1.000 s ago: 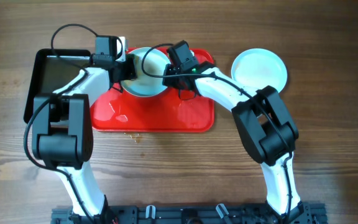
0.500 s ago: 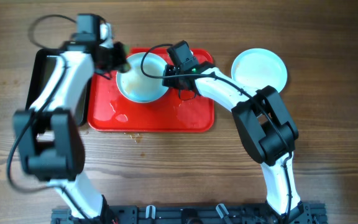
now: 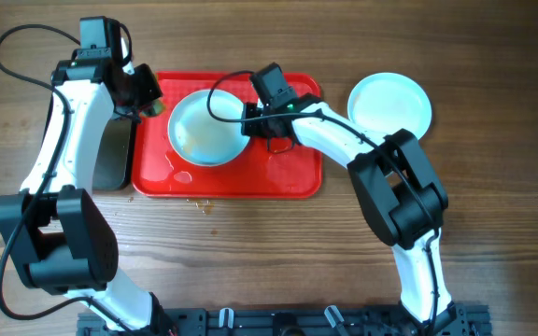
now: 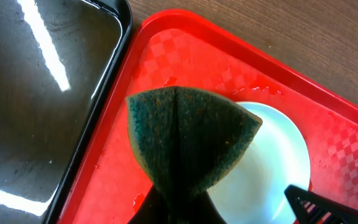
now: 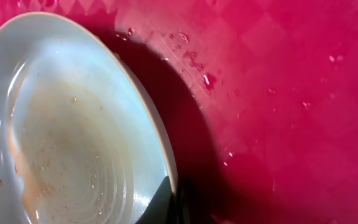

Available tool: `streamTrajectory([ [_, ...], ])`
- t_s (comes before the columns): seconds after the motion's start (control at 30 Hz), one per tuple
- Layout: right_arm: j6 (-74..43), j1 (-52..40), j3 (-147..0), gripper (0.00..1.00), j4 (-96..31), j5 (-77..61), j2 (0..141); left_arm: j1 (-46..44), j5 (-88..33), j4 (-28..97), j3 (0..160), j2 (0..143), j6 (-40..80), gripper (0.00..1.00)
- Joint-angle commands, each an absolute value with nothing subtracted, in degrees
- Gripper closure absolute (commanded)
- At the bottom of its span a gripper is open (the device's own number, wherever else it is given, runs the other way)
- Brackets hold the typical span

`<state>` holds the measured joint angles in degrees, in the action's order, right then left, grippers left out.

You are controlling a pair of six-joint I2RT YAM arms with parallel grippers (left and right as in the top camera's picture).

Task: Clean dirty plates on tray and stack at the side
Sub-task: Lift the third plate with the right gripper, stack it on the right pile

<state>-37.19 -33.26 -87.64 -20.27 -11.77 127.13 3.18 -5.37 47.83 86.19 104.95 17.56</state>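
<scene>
Next, my right gripper carries the plate up, over and down onto the white plate on the table and releases it, as that lies to the gripper's right in the overhead view.
A white plate with faint orange-brown smears lies on the red tray; it also shows in the right wrist view and the left wrist view. My right gripper is shut on this plate's right rim. My left gripper is shut on a folded dark green sponge, held above the tray's left edge, left of the plate. A clean white plate lies on the table right of the tray.
A black pan sits left of the tray, partly under my left arm; its wet shiny bottom fills the left of the left wrist view. Water drops lie on the tray. Bare wooden table lies in front.
My left arm has swung up and left with the sponge, off the plate towards the tray's left edge. The plate has shifted slightly left and lower. My right gripper stays on its rim.
</scene>
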Motion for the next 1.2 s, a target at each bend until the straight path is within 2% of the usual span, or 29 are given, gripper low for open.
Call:
streamTrajectory([
  [0.0,-31.05,-31.29,-86.41,0.96,-23.29,-6.55,121.36,3.38,-4.38,47.86,86.21,105.12,18.48,0.96],
  [0.07,-26.59,-31.27,-86.41,0.96,-26.33,3.42,117.54,3.38,-4.38,47.86,86.21,105.12,18.48,0.96],
  [0.1,-23.07,-32.03,-86.41,0.96,-28.14,13.41,114.43,3.38,-4.38,47.86,86.21,105.12,18.48,0.96],
  [0.27,-14.31,-36.38,-86.41,0.95,-28.16,38.89,109.08,3.38,-4.38,47.86,86.21,105.12,18.48,0.96],
  [0.3,-9.87,-39.48,-86.41,0.96,-27.57,52.05,108.62,3.38,-4.38,47.86,86.21,105.12,18.48,0.96],
  [0.5,-7.44,-47.31,-86.39,0.96,-27.27,77.82,108.64,3.38,-4.40,47.86,86.21,105.12,18.48,0.96],
  [0.93,-5.89,-49.67,-86.39,0.96,-26.37,76.38,108.64,3.38,-4.40,47.88,86.21,105.12,18.50,0.96],
  [1.03,-3.01,-49.34,-86.39,0.96,-27.51,58.13,108.64,3.38,-4.40,47.86,86.21,105.12,18.48,0.96],
  [1.17,-5.30,-46.96,-86.39,0.96,-31.66,33.61,108.22,3.40,-4.38,47.90,86.21,105.12,18.48,0.96],
])
